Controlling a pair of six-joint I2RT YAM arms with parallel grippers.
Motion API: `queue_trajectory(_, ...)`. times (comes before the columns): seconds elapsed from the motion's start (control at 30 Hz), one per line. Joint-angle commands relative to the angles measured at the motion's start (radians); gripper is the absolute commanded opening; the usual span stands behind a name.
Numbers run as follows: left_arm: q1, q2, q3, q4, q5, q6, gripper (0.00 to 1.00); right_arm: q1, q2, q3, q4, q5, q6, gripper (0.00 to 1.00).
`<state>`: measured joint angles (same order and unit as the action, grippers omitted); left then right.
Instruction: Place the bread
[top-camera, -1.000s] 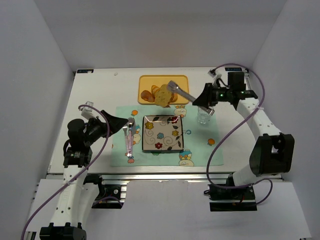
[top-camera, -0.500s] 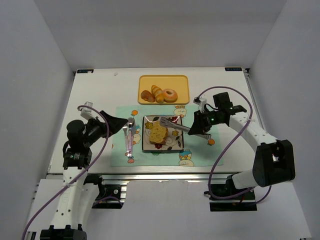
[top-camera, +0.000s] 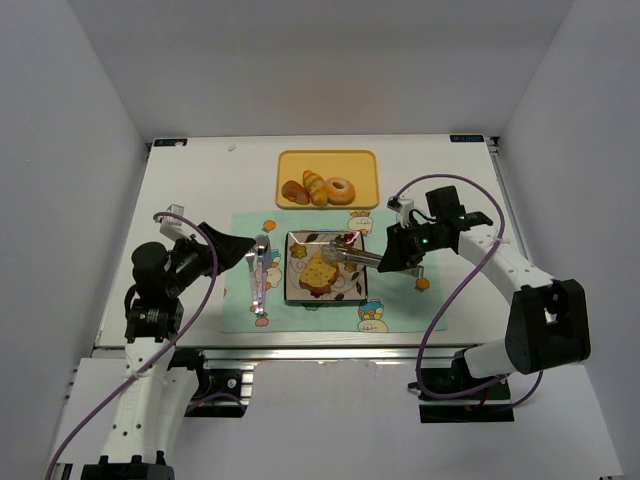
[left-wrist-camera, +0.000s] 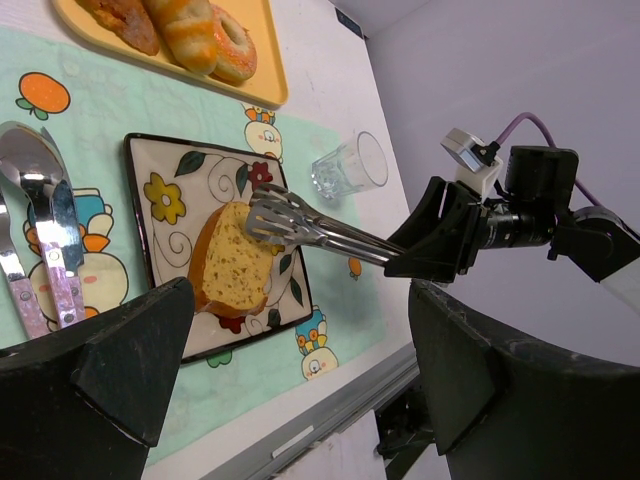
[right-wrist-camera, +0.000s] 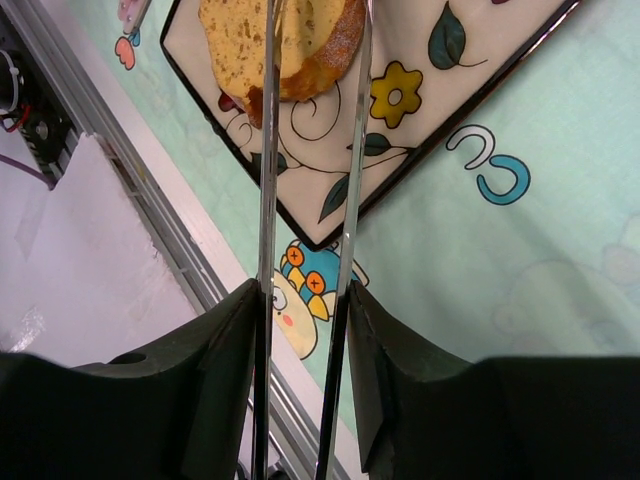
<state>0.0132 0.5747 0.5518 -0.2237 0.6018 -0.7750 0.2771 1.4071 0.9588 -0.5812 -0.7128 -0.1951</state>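
The robot's right gripper will next lift the tongs, move right in the top view to the bare tabletop (top-camera: 478, 287) beside the mat, then lower and release them, as the bread (top-camera: 317, 272) is on the plate.
The bread (top-camera: 317, 272), a tan speckled slice with a brown crust, lies on the flowered square plate (top-camera: 346, 291). It also shows in the left wrist view (left-wrist-camera: 235, 258) and the right wrist view (right-wrist-camera: 290, 40). My right gripper (top-camera: 392, 262) (right-wrist-camera: 305, 330) is shut on the handles of metal tongs (top-camera: 352, 256) (left-wrist-camera: 320, 232). The tong arms are spread, and their tips hover over the bread's right edge. My left gripper (top-camera: 228, 250) (left-wrist-camera: 300, 300) is open and empty, left of the plate.
A yellow tray (top-camera: 290, 160) at the back holds a ring doughnut (top-camera: 341, 189), a striped croissant and a brown pastry. A clear glass (left-wrist-camera: 350, 165) stands right of the plate. A spoon and a fork (top-camera: 260, 272) lie on the green mat (top-camera: 400, 300) left of the plate.
My right gripper carried the bread in the tongs from the yellow tray down onto the plate. The bread now lies flat and the tong arms have spread.
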Motion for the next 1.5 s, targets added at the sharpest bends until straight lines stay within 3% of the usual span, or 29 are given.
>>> queue_trajectory(0.0,0.004,-0.007,0.005,0.012,-0.002,0.005,0.98,0.004,-0.02,0.037,0.007,-0.013,-0.018,0.44)
queue_trajectory(0.47,0.004,0.005,0.003,0.037,0.006,0.003,0.98,-0.045,-0.016,0.187,0.004,-0.01,-0.02,0.41)
queue_trajectory(0.7,0.004,0.011,0.002,0.047,0.009,0.003,0.98,-0.088,-0.01,0.294,0.033,-0.03,0.061,0.28)
queue_trajectory(1.0,0.002,0.007,-0.006,0.046,0.016,0.003,0.98,-0.399,0.082,0.405,0.101,-0.1,0.212,0.1)
queue_trajectory(1.1,0.002,0.005,-0.006,0.047,0.018,0.003,0.98,-0.444,0.095,0.403,0.104,-0.036,0.198,0.06)
queue_trajectory(1.23,0.004,0.005,-0.006,0.043,0.018,0.006,0.98,-0.493,0.115,0.347,0.145,0.267,0.076,0.06)
queue_trajectory(1.33,0.002,0.005,0.0,0.031,0.018,0.016,0.98,-0.524,0.13,0.284,0.208,0.412,0.056,0.03)
queue_trajectory(1.47,0.002,0.005,-0.001,0.023,0.016,0.02,0.98,-0.538,0.128,0.173,0.316,0.512,-0.015,0.03)
